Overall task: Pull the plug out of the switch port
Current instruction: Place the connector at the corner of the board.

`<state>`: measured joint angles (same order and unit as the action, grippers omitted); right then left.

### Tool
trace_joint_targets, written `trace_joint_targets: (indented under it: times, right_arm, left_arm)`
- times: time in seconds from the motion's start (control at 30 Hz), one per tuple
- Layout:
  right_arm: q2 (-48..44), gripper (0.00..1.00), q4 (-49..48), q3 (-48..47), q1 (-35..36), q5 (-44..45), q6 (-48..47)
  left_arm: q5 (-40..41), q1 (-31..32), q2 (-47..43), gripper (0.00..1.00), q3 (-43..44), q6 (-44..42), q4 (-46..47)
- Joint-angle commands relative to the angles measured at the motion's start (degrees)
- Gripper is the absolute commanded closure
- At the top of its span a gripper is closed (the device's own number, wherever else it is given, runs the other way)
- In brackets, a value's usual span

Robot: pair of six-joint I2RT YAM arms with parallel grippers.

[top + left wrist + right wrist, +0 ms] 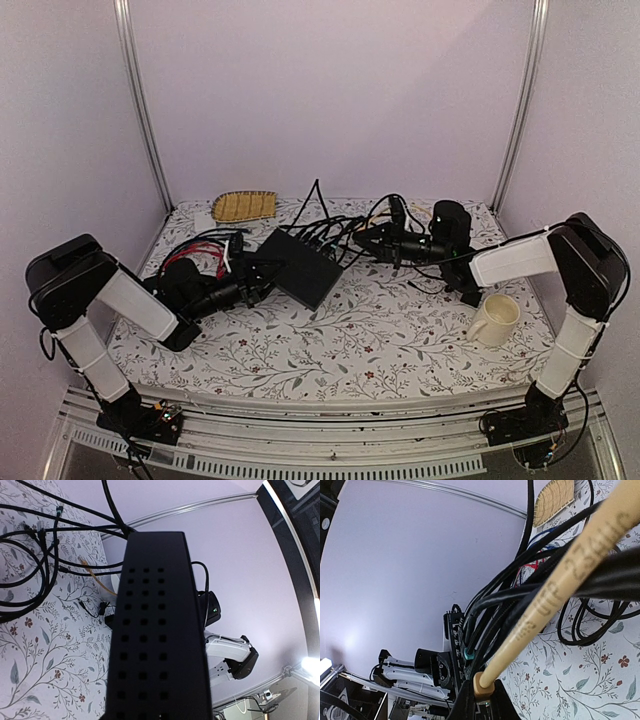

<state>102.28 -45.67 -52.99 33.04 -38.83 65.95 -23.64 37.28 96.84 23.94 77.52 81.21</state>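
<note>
I will draw my right gripper away from the switch, to the right in the top view, over the cloth, to release the tan plug clear of the switch's sockets.
The switch, a flat matte-black box, is held askew above mid table with several black cables running into its far edge. My left gripper is at its left end. In the left wrist view the switch's vented side fills the middle and hides my fingers. My right gripper is shut on the tan plug of a tan cable, by the switch's socket row. A teal plug sits in a socket beside it. I cannot tell whether the tan plug is seated.
A white mug stands near the right arm. A woven tan tray lies at the back left. Red and black cables pile up behind the left gripper, and loops of black cable lie on the flowered cloth.
</note>
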Motion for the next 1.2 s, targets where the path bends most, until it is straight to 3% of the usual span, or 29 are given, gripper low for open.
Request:
trace_joint_targets:
  times: [0.0, 0.63, 1.17]
  right_arm:
    - [-3.7, 0.99, -1.6, 2.7, -0.2, 0.3, -1.2]
    - [-14.1, 0.99, 10.5, 4.0, -5.7, -3.1, -6.9]
    - [-17.9, 0.99, 13.9, 3.1, -5.7, -14.2, -6.3]
  left_arm:
    - [1.1, 0.4, -3.4, 1.00, 0.3, -2.0, 6.5]
    - [7.7, -1.2, -3.7, 1.00, -0.6, -3.3, 3.9]
    - [5.9, -1.7, 8.8, 1.00, 11.4, -1.4, 3.3]
